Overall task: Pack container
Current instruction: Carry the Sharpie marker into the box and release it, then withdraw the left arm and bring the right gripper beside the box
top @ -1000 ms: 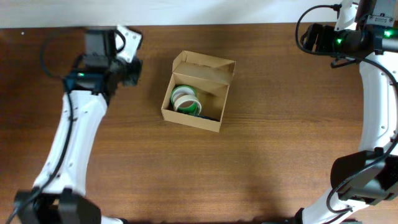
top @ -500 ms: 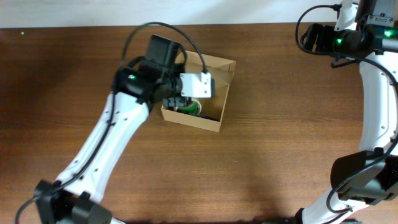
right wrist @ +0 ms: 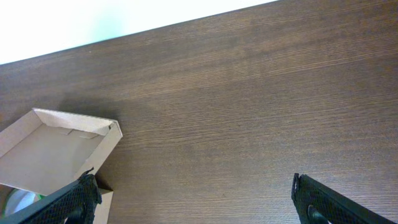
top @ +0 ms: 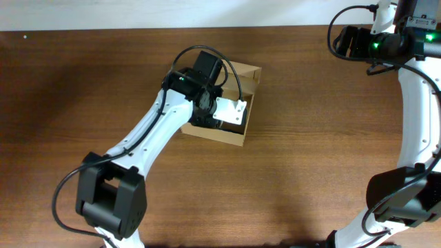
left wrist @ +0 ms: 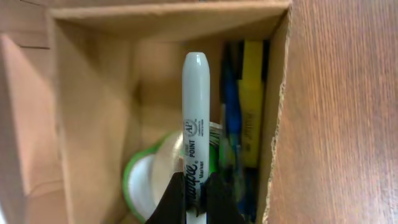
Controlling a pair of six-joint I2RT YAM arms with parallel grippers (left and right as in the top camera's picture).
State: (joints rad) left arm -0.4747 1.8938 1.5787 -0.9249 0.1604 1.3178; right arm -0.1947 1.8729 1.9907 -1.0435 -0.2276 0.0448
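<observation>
I will lower my left gripper into the container next and release the marker, which is already parallel to the pens. The container's bottom beside the blue pen is below that gripper.
The tan cardboard container sits open at the table's middle, its flap lid raised at the back. My left gripper is over the container's opening and is shut on a white marker that points into the container. Inside the container lie a green-edged tape roll and blue and yellow pens along the front wall. In the overhead view the left wrist hides most of the container's inside. My right gripper is open and empty, high at the table's far right; the container's lid shows at its lower left.
Brown wooden table all round the container. The right arm runs down the right edge. A white wall lies beyond the table's back edge.
My left arm has swung from the table's far left over to the container and now holds the marker above the container's opening. The right arm has not moved.
</observation>
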